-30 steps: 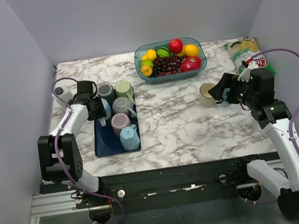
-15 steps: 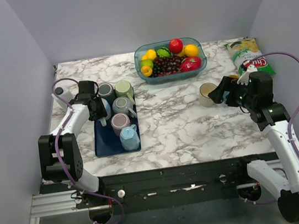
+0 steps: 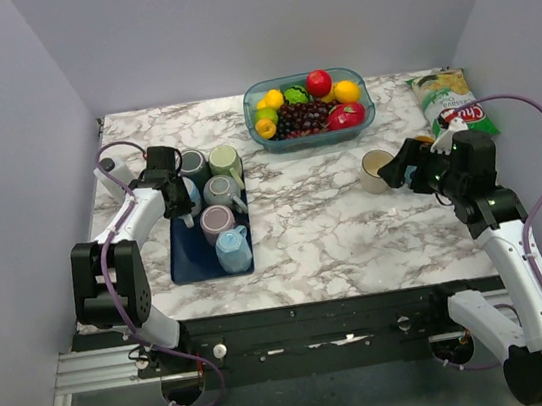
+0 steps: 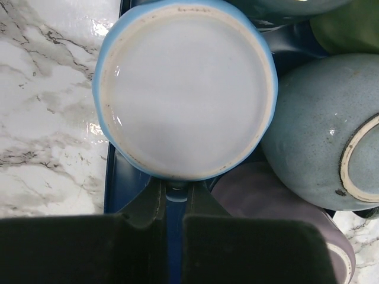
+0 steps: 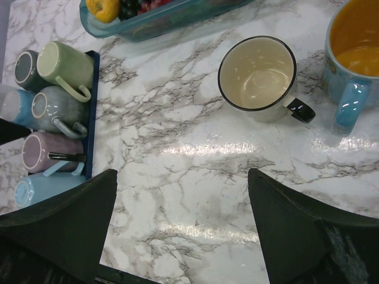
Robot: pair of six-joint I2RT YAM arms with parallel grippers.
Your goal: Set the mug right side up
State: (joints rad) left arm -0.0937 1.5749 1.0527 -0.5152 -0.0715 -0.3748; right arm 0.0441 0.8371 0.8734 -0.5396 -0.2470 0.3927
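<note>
The left gripper tips the mug up toward my empty right gripper next, over the marble near the fruit bowl, then releases it, as the mug stands upside down.
A blue mug (image 4: 185, 89) stands upside down at the far left of the dark blue tray (image 4: 127, 177), its pale bottom facing up. It shows in the top view (image 3: 190, 196) too. My left gripper (image 4: 176, 192) is shut on the mug's handle, a light-blue sliver between the fingers; in the top view it (image 3: 176, 191) sits at the tray's far left corner. My right gripper (image 5: 182, 177) is open and empty above bare marble, just right of a cream mug (image 5: 257, 74) standing upright (image 3: 377, 170).
The tray (image 3: 186, 260) also holds dark grey (image 3: 192, 164), green (image 3: 224, 159), grey-blue (image 3: 221, 190), purple (image 3: 218, 220) and light blue (image 3: 234, 251) mugs. A fruit bowl (image 3: 308, 107) is at the back, a chips bag (image 3: 450, 97) at the far right. A blue mug with an orange inside (image 5: 355, 53) stands by the cream mug.
My right gripper has barely moved, staying just to the right of the cream mug. My left gripper stays at the blue mug's handle with barely any movement.
</note>
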